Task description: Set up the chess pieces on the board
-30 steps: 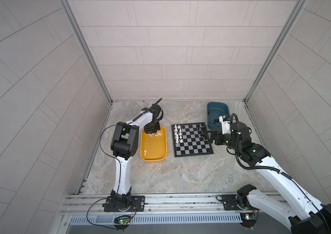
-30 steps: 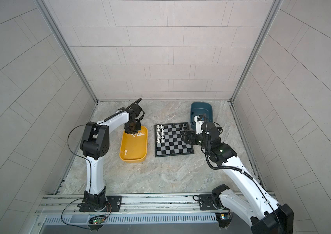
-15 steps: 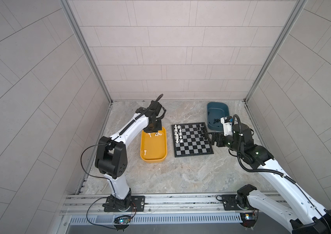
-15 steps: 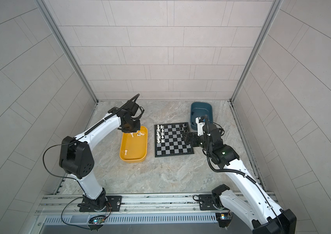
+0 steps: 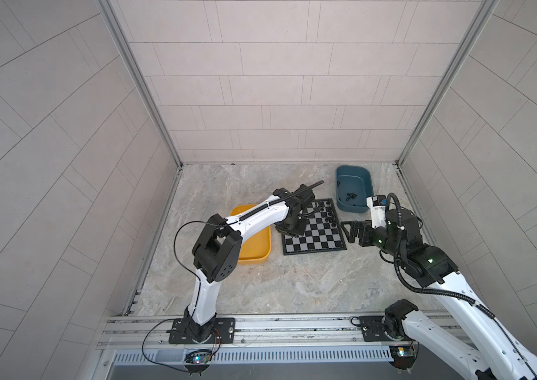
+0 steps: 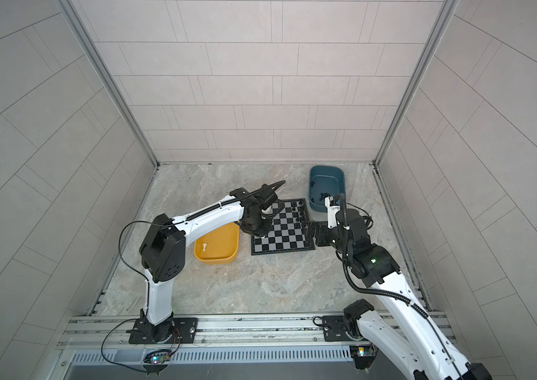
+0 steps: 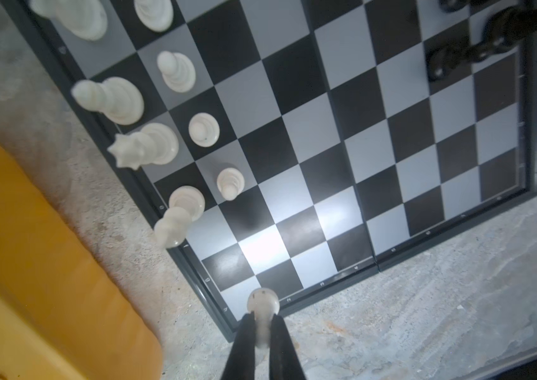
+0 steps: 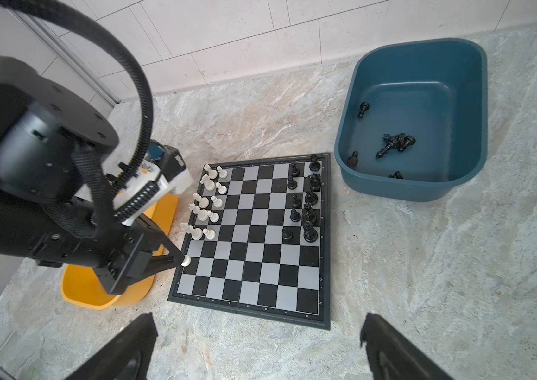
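Note:
The left gripper moves down to the empty dark square (image 7: pixel 248 214) beside the nearest standing pawn next and releases the white pawn there, to continue that file.
The board (image 5: pixel 318 237) (image 6: pixel 288 235) lies mid-table. Several white chess pieces (image 8: pixel 206 204) (image 7: pixel 148 144) stand in two files along its left side. Several black ones (image 8: pixel 306 200) stand along its right side. My left gripper (image 7: pixel 262 325) (image 8: pixel 181 260) is shut on a white pawn (image 7: pixel 263 302) and hovers over the board's near left corner. In both top views this gripper (image 5: pixel 290 230) (image 6: pixel 255 230) hides the white files. My right gripper (image 8: pixel 257 345) (image 5: pixel 349 231) stands open and empty just off the board's right edge, over bare table.
A yellow tray (image 5: pixel 254 255) (image 6: pixel 216 251) left of the board holds a white piece (image 6: pixel 205 246). A dark teal tray (image 5: pixel 354 205) (image 8: pixel 408 82) at the back right holds several black pieces (image 8: pixel 395 143). Walls enclose the marble table on three sides.
My left arm has swung from over the yellow tray to the board's left side, carrying the white pawn. My right arm has drawn back slightly from the board.

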You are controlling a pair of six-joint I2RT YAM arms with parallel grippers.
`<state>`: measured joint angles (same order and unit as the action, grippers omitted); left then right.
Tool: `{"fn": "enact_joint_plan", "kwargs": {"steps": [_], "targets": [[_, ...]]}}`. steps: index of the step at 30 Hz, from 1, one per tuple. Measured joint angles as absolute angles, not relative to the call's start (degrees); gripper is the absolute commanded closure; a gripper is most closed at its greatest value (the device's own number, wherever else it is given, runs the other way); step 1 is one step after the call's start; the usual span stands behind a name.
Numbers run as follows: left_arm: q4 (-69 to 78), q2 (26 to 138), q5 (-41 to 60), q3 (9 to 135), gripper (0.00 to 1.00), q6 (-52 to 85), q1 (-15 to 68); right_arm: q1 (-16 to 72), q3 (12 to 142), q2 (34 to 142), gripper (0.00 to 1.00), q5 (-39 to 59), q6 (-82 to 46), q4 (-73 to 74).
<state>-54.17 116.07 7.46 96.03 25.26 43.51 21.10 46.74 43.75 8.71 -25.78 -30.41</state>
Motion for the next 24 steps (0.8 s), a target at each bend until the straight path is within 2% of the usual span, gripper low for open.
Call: {"fn": "enact_joint_plan", "kwargs": {"steps": [15,20,24], "targets": [[-53.7,123.0,6.0,101.0,0.99,26.1,43.5,21.1,46.4,43.0,0.01,8.8,-25.7,-31.6],[-53.9,123.5,5.3,101.1,0.85,26.2,43.5,21.1,46.4,42.9,0.01,8.7,-25.7,-31.6],[-53.8,123.7,4.8,101.1,0.83,26.5,43.5,20.9,46.4,42.6,0.01,8.7,-25.7,-31.6]]}}
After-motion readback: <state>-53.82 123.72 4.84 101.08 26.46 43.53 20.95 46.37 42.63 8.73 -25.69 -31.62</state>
